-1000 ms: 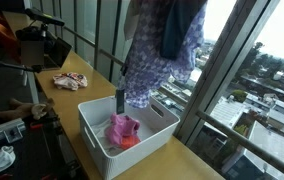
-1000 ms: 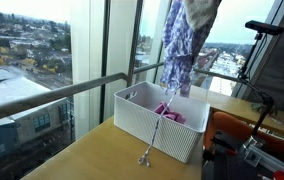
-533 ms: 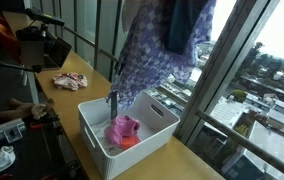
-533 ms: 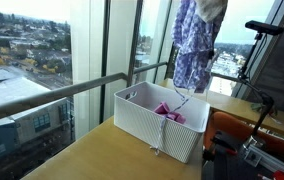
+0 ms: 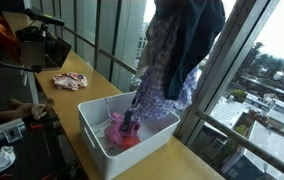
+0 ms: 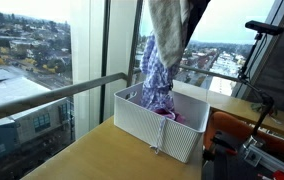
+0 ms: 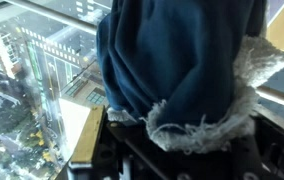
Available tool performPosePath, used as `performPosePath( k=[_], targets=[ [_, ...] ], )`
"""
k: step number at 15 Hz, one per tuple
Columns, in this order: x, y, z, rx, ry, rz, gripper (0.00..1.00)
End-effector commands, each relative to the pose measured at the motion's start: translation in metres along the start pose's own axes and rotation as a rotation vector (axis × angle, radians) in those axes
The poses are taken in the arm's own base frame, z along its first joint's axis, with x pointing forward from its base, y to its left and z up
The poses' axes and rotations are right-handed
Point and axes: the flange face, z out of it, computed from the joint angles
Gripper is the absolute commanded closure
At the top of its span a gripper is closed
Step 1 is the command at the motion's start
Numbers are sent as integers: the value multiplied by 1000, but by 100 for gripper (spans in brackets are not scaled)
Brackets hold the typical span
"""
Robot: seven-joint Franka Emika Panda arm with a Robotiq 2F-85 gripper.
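Note:
The purple garment's lower end hangs inside the white basket (image 5: pixel 95 137), so I need to move my gripper down to the basket's open top (image 5: pixel 132 118) and let go of the dark blue denim garment.
A bundle of clothing hangs from above over a white slatted basket (image 5: pixel 95 137) (image 6: pixel 142 122). It is a purple patterned garment (image 5: pixel 160 80) (image 6: pixel 158 72) with a dark blue denim piece (image 5: pixel 195 30) on top. The lower end of the purple garment reaches down into the basket, where a pink cloth (image 5: pixel 122 130) (image 6: pixel 168 114) lies. In the wrist view the blue denim (image 7: pixel 177 55) with its frayed white hem fills the picture and covers my gripper (image 7: pixel 187 142), which is shut on the cloth. In both exterior views the gripper is hidden at the top edge.
The basket stands on a wooden counter (image 5: pixel 187 162) along a tall window with a railing (image 6: pixel 62 90). Another patterned garment (image 5: pixel 70 81) lies farther along the counter. Camera gear (image 5: pixel 42 42) and a limp brown and tan item (image 5: pixel 20 107) are at the left; a black stand (image 6: pixel 262 60) is by the basket.
The hanging clothing has swung across and come lower: its bottom end, which was above and beside the basket, now dips into the basket over the pink cloth.

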Motion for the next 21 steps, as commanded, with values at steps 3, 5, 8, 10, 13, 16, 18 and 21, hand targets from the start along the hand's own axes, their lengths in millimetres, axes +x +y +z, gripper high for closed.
performPosePath(
  k=[3, 5, 8, 10, 13, 16, 18, 21],
  targets=[
    [-27, -61, 116, 88, -38, -59, 100],
    [-38, -80, 148, 117, -59, -75, 100],
    [-51, -104, 180, 146, -84, -94, 100],
    [-59, -116, 191, 159, -95, -104, 100],
    [-69, -134, 210, 178, -112, -119, 100],
    [-79, -153, 236, 211, -141, -131, 100],
    [-88, -163, 253, 229, -157, -136, 100],
    [-100, -176, 280, 259, -179, -135, 100]
  ],
)
